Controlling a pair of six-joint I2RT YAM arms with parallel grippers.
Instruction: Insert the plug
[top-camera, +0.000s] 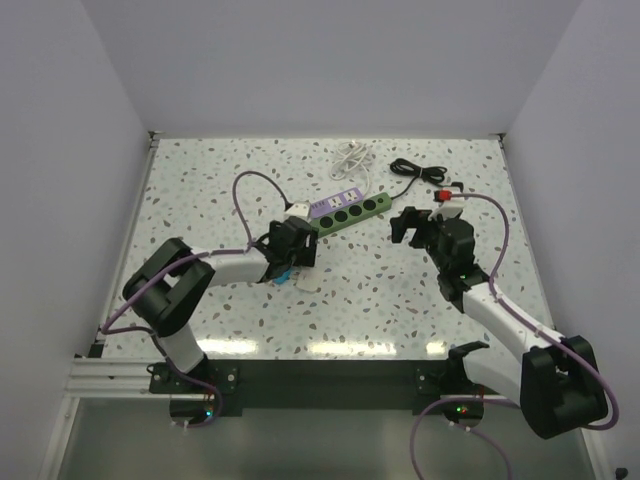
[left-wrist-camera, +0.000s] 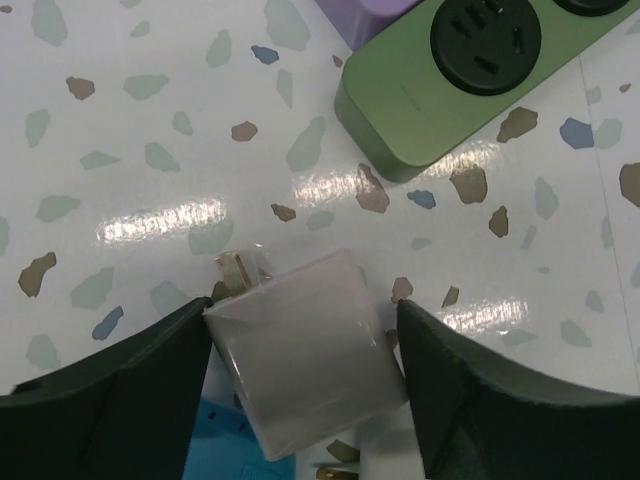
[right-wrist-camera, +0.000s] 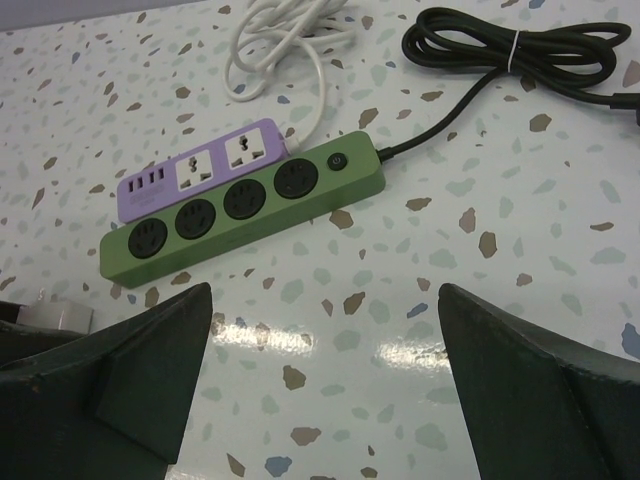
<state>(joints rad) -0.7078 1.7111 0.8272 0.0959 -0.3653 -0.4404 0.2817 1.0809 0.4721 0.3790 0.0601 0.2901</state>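
Observation:
My right gripper should move across onto the white cube plug (right-wrist-camera: 74, 317) next, because the plug is in the left gripper, to my right gripper's left in the top view.
A white cube plug (left-wrist-camera: 305, 350) with brass prongs pointing up-left sits tilted between the fingers of my left gripper (left-wrist-camera: 302, 310). The left finger touches its corner and the right finger lies against its side. The green power strip (left-wrist-camera: 470, 70) with round black sockets lies just beyond, its near end a short way from the plug. In the top view my left gripper (top-camera: 290, 245) is at the strip's (top-camera: 350, 212) left end. My right gripper (right-wrist-camera: 325, 290) is open and empty, hovering right of the strip (right-wrist-camera: 240, 215); it also shows in the top view (top-camera: 410, 225).
A purple strip (right-wrist-camera: 200, 170) lies against the green one's far side. A coiled white cable (right-wrist-camera: 275, 40) and a coiled black cord (right-wrist-camera: 510, 45) lie at the back. A blue object (left-wrist-camera: 215, 450) and another set of brass prongs lie under the left gripper.

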